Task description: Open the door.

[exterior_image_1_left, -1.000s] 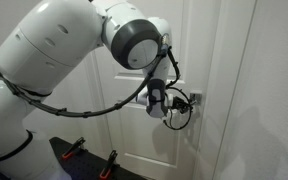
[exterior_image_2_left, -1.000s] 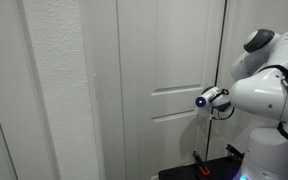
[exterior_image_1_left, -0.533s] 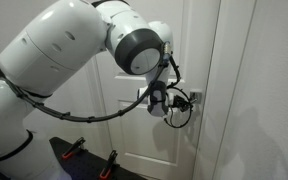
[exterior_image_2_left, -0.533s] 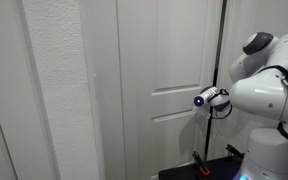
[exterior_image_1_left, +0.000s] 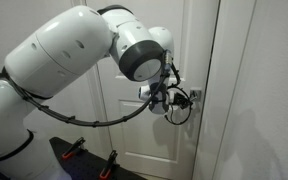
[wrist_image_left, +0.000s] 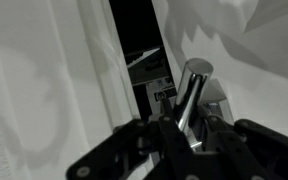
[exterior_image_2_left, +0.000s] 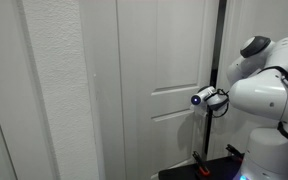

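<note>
I will next push the lever (exterior_image_1_left: 191, 96) (wrist_image_left: 191, 94) in my gripper away from my base, so the door swings farther from the frame. Then I will open my gripper.
The white paneled door (exterior_image_1_left: 144, 135) shows in both exterior views (exterior_image_2_left: 169, 60). Its silver lever handle (wrist_image_left: 191, 92) runs between my jaws in the wrist view. My gripper (wrist_image_left: 184, 128) is shut on the handle, and it also shows at the door's latch edge in both exterior views (exterior_image_1_left: 177, 98) (exterior_image_2_left: 206, 98). The door stands slightly ajar. A dark gap (exterior_image_2_left: 222, 40) shows between its edge and the frame, and also in the wrist view (wrist_image_left: 134, 30).
The door frame and plain white wall (exterior_image_1_left: 259, 90) lie beside the handle. A textured white wall (exterior_image_2_left: 54, 90) fills the near side. My black base with red clamps (exterior_image_1_left: 84, 155) stands low before the door, and it also appears in an exterior view (exterior_image_2_left: 209, 165).
The gripper has stayed shut on the handle while the arm shifted. The door has swung a little and the dark gap at its edge has widened.
</note>
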Controlling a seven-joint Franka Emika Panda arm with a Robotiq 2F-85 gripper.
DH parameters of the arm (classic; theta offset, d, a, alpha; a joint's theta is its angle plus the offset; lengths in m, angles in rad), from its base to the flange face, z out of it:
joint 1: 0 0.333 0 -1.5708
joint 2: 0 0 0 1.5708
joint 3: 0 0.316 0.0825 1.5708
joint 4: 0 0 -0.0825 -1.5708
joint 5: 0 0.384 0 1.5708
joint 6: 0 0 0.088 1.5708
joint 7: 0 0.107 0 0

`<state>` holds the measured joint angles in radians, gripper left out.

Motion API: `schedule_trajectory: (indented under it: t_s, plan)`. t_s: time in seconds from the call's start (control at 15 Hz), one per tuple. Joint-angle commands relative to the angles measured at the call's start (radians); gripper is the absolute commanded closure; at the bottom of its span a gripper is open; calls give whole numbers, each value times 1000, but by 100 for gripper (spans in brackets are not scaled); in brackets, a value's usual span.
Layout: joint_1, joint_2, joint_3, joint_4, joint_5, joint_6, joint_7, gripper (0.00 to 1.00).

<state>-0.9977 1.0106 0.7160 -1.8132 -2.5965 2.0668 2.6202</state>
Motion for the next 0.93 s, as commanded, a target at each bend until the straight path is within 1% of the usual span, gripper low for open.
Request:
schedule_trajectory:
  t_s: [0.0,0.47,0.87]
  plan:
    - [17,29,26,37,-12,-4,0,94]
    - [27,50,51,74,-13,-1,-1,94]
    - [64,78,50,131,-13,6,-1,94]
